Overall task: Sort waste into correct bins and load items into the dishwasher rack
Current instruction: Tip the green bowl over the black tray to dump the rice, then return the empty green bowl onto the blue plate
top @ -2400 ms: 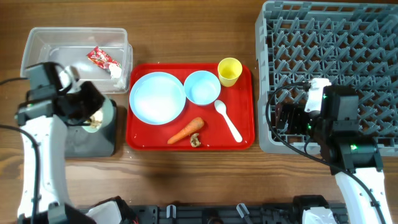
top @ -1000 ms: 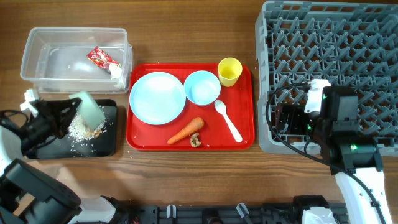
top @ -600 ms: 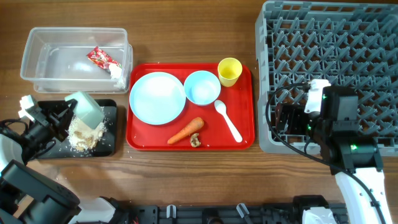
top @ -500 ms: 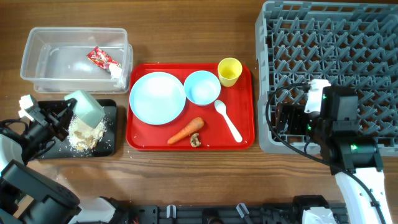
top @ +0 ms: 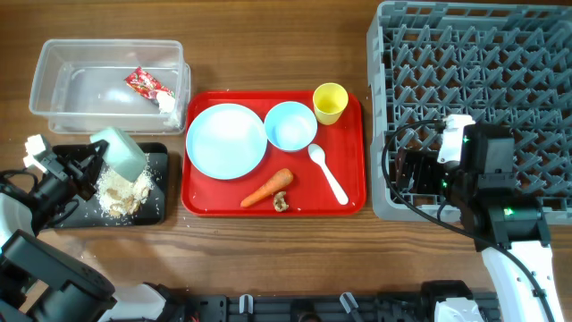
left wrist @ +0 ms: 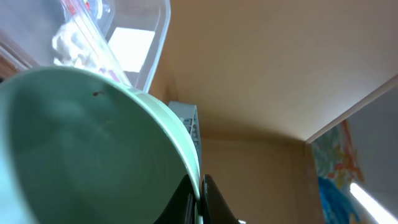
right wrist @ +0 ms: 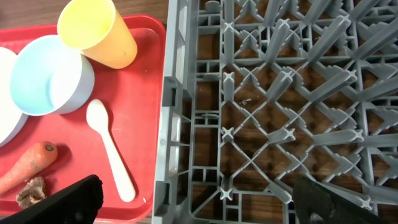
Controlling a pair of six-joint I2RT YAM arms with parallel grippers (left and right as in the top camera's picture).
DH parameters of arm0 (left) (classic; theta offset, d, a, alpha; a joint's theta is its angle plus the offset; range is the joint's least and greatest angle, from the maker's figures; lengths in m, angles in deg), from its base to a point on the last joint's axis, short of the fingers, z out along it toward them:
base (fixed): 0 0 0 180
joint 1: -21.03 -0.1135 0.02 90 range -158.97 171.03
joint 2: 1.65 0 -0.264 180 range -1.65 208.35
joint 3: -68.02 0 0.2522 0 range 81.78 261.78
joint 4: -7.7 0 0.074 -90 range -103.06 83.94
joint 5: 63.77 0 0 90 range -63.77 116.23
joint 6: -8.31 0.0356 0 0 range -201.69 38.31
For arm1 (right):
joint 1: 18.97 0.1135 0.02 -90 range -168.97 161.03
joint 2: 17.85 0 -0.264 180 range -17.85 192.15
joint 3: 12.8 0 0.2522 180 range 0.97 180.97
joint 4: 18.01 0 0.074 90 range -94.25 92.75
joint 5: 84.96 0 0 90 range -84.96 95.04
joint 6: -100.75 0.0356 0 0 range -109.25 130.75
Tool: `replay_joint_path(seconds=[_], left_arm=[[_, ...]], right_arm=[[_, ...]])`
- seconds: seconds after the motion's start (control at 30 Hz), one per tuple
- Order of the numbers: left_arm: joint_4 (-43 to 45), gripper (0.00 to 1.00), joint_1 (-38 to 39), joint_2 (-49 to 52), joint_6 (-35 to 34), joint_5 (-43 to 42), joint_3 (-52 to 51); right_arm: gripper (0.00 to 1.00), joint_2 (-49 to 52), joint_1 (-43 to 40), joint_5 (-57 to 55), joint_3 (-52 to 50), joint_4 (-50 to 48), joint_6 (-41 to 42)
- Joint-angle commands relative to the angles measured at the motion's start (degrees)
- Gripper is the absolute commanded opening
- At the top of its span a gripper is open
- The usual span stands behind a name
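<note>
The bowl's scraps are now in the black tray point(top: 157, 211). My left gripper will next carry the bowl to the right in the overhead view and down onto the white plate point(top: 226, 141).
My left gripper point(top: 96, 161) is shut on the rim of a light blue bowl point(top: 121, 154), held tipped over the black tray point(top: 157, 211). Beige food scraps point(top: 116, 192) lie in that tray. The left wrist view shows the jaws point(left wrist: 200, 199) pinching the bowl's rim point(left wrist: 81, 155). My right gripper point(right wrist: 199, 199) is open and empty over the left edge of the dishwasher rack point(top: 474, 54). On the red tray point(top: 350, 202) are a plate point(top: 226, 140), a bowl point(top: 290, 125), a yellow cup point(top: 330, 102), a spoon point(top: 328, 174), a carrot point(top: 266, 188) and a brown scrap point(top: 281, 203).
The clear tub point(top: 54, 63) at the back left holds the red-and-white wrapper point(top: 147, 83) and the white tissue point(top: 167, 105). The right wrist view shows the cup point(right wrist: 96, 31), bowl point(right wrist: 50, 74), spoon point(right wrist: 109, 146) and carrot point(right wrist: 28, 165) left of the rack point(right wrist: 298, 93).
My left arm swung down to the left and tipped the bowl, and scraps fell into the black tray. Over the last half second it hardly moved. The right arm stayed still.
</note>
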Motion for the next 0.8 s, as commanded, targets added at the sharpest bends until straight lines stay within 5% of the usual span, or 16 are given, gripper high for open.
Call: replay_joint_path(seconds=[0.0,0.17,0.37,0.77], left_arm=[[-0.48,0.04,-0.13,0.26,0.76,-4.28,-0.20],[-2.86,0.04,3.72,-0.20,2.93,-2.78,-0.20],[-2.05,0.04,16.65,-5.66,2.89,8.74,0.22],[12.76,0.04,52.04,-12.50,-7.58,50.07,1.14]], right_arm=[[1.00,0.04,0.28,0.52,1.46,-0.11,0.24],[1.00,0.04,0.28,0.52,1.46,-0.13,0.24],[1.00,0.04,0.28,0.52,1.46,-0.11,0.24],[1.00,0.04,0.28,0.52,1.44,-0.11,0.33]])
